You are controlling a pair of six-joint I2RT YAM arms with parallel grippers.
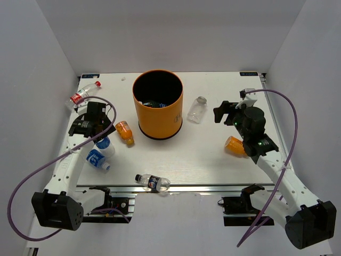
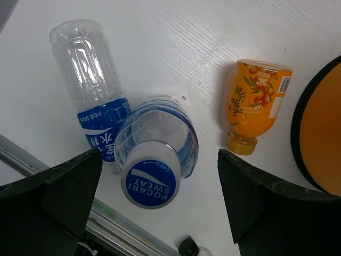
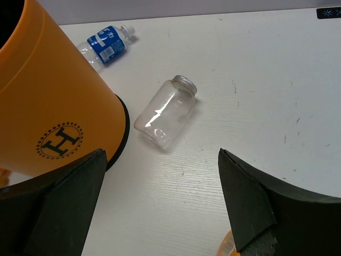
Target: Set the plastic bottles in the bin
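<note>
The blue cap is already between the open fingers of my left gripper. I need to lower my left gripper past the blue cap (image 2: 152, 181) onto the standing clear bottle's upper body (image 2: 156, 129) next and close it.
The orange bin (image 1: 157, 104) stands upright at the table's middle back, with a bottle lying inside it. My left gripper (image 1: 101, 130) hangs open above two blue-labelled bottles: one stands with its blue cap (image 2: 152, 181) between my fingers, untouched, and the other (image 2: 90, 90) lies beside it. An orange bottle (image 2: 256, 101) lies between them and the bin (image 2: 319, 128). My right gripper (image 3: 161, 152) is open and holds nothing, right of the bin (image 3: 48, 96). A clear capped jar (image 3: 165, 114) lies just ahead of it. Another orange bottle (image 1: 234, 145) lies under the right arm.
A red-labelled bottle (image 1: 82, 95) lies at the far left. A dark-labelled one (image 1: 153, 182) rests by the table's near edge rail. Beyond the bin lies a small blue-labelled bottle (image 3: 106, 42). White walls close in the table on three sides.
</note>
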